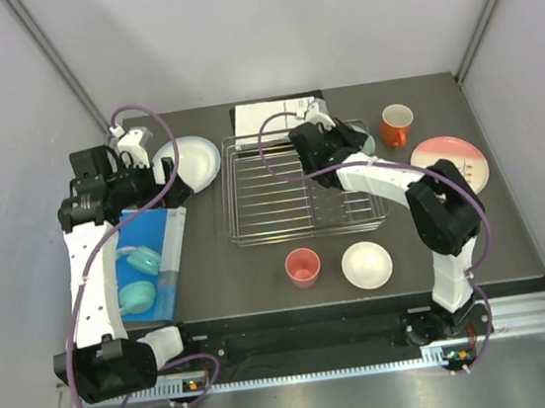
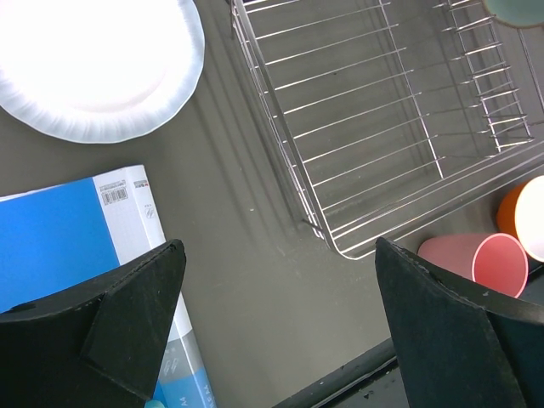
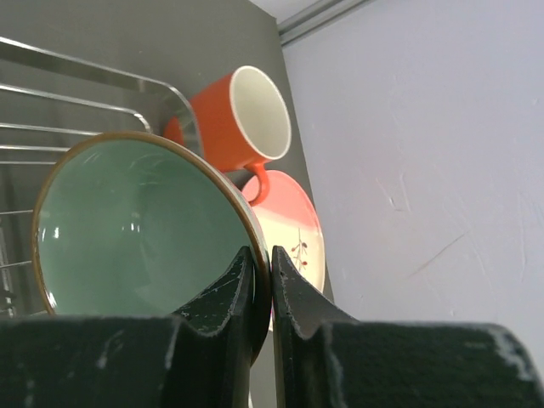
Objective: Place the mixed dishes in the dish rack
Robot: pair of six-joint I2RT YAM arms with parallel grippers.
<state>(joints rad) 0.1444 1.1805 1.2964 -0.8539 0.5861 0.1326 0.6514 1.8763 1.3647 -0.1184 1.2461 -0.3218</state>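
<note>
I will next lower the mint-green bowl [image 3: 136, 229] into the rack with my right gripper, slightly away from the orange mug [image 3: 242, 119].
The silver wire dish rack [image 1: 301, 195] sits mid-table. My right gripper [image 3: 259, 255] is shut on the rim of the mint-green bowl [image 3: 136, 229], holding it tilted over the rack's far right corner [image 1: 368, 142]. To the right of it stand the orange mug [image 3: 242, 119] and the pale pink plate [image 3: 293, 234]. My left gripper [image 2: 279, 246] hangs open over bare table between the blue sheet [image 2: 59, 238] and the rack [image 2: 382, 110]. The white plate [image 2: 93, 68] lies beyond it. The pink cup [image 1: 302, 267] and the orange-outside bowl [image 1: 366, 264] stand in front of the rack.
Two teal rounded pieces [image 1: 138, 262] rest on the blue sheet at the left. A white printed paper on a black board [image 1: 276, 112] lies behind the rack. Grey walls close in on both sides, and the table's front edge runs just past the cup and bowl.
</note>
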